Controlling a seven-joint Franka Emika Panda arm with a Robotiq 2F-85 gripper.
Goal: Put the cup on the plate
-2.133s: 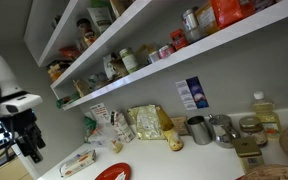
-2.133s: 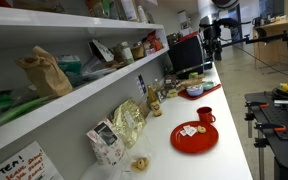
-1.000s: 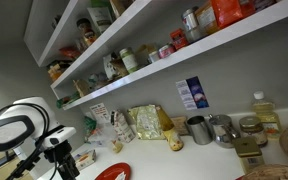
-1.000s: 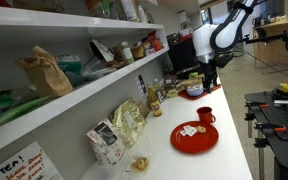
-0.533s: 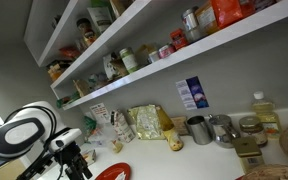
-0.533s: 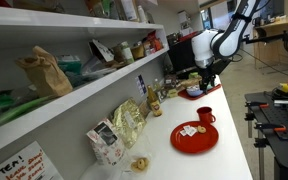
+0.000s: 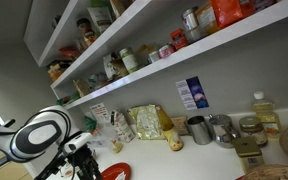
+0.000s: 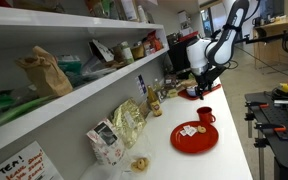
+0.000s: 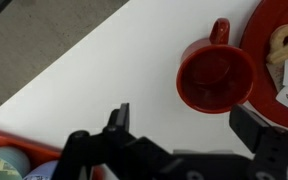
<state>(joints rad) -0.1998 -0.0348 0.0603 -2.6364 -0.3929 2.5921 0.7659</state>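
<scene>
The cup's opening faces up and leaves room, so my gripper should next move down onto the cup's rim (image 8: 206, 107) on the side away from the plate (image 8: 205, 141), with one finger inside.
A red cup (image 9: 216, 76) with a handle stands upright on the white counter, right next to the flat red plate (image 9: 268, 40). Both also show in an exterior view, the cup (image 8: 206, 115) just beyond the plate (image 8: 205, 141). The plate carries a small pastry and two paper tags. My gripper (image 9: 189, 125) is open and empty. It hangs above the counter, with the cup just ahead of the fingertips in the wrist view. In the second exterior view the gripper (image 8: 203, 90) (image 7: 84, 166) points down at the counter, short of the cup. The plate's edge (image 7: 115, 172) shows beside it.
A red tray (image 9: 2, 143) with items lies behind the gripper. Snack bags (image 7: 144, 122), metal cups (image 7: 198, 129) and a bottle (image 7: 265, 112) line the wall. Packed shelves (image 7: 134, 62) overhang the counter. A black box (image 8: 184, 52) stands at the far end.
The arm has mostly lowered over the counter, closing on the cup and plate. The cup and plate have not moved.
</scene>
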